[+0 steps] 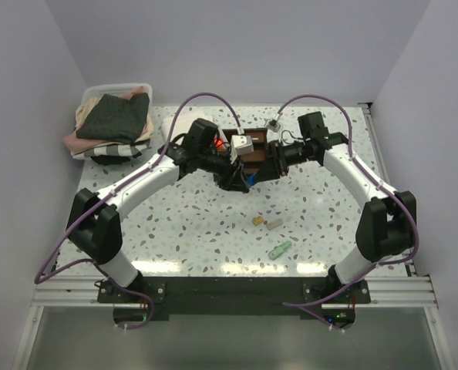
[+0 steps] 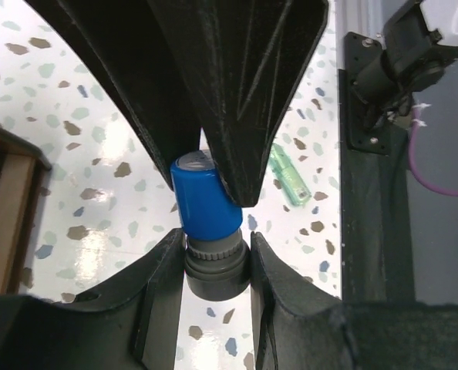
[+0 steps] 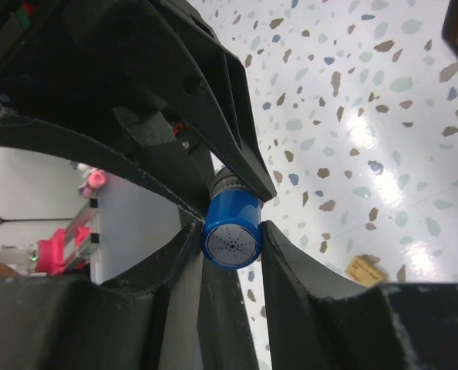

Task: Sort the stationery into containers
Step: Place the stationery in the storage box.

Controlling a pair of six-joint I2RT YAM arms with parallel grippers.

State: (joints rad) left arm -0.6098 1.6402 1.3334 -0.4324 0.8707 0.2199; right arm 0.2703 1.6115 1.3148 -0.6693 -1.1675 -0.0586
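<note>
I will move my right gripper outward next, tilt it fingers-down and lower the glue stick in to release it, because the organiser's near section (image 1: pixel 254 157) is outward of the gripper and below it.
The blue glue stick hangs above the table just in front of the dark brown organiser (image 1: pixel 248 146), held between both arms. My left gripper (image 2: pixel 216 262) is shut on its grey end (image 2: pixel 216 274). The blue tube (image 2: pixel 206 204) points away from it. My right gripper (image 3: pixel 231 240) presses both fingers against the sides of that blue tube (image 3: pixel 231 227), end-on. A green bit (image 1: pixel 279 249) and two tan bits (image 1: pixel 257 220) (image 1: pixel 274 224) lie on the table nearer the arm bases. The pens are hidden behind the arms.
A white bin of folded cloths (image 1: pixel 113 116) stands at the back left. The organiser's wooden edge (image 2: pixel 5 216) shows at the left of the left wrist view. The table's right rail (image 1: pixel 379 154) runs along the right side.
</note>
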